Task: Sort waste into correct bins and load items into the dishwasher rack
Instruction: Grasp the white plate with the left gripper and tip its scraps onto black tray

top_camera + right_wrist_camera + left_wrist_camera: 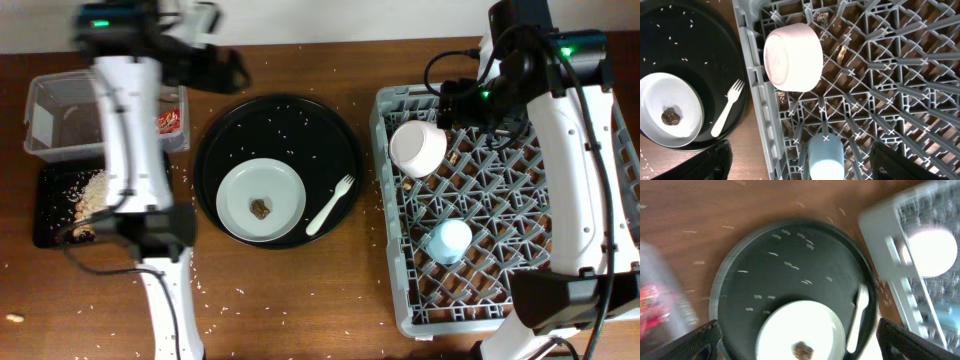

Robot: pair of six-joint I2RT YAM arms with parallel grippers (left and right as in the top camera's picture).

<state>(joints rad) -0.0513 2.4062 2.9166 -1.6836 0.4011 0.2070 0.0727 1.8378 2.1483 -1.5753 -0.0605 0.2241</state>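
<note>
My left gripper moves back and down onto the plate's fork-side rim [303, 197] [843, 334] next, clear of the food chunk. That rim of the plate is below the gripper, toward my base.
The pale grey plate [262, 200] lies on the round black tray [300, 120] with the brown food chunk [260, 208] on it. The white fork [331, 204] lies beside it. The pinkish bowl [418, 147] and the blue cup [447, 240] sit in the grey rack [385, 200]. My left gripper [228, 70] is open and empty above the tray's far edge; its view shows the plate [802, 325], chunk [803, 351] and fork [857, 315]. My right gripper [450, 102] is open and empty above the rack, over the bowl [792, 57] and cup [826, 157]. Carrot and napkin are out of view.
The clear tub [60, 115] at far left holds the red wrapper [168, 122]. The shallow black tray [50, 225] in front of it holds rice scraps [92, 192]. Rice grains are scattered over the round tray and the wooden table. My left arm covers part of both bins.
</note>
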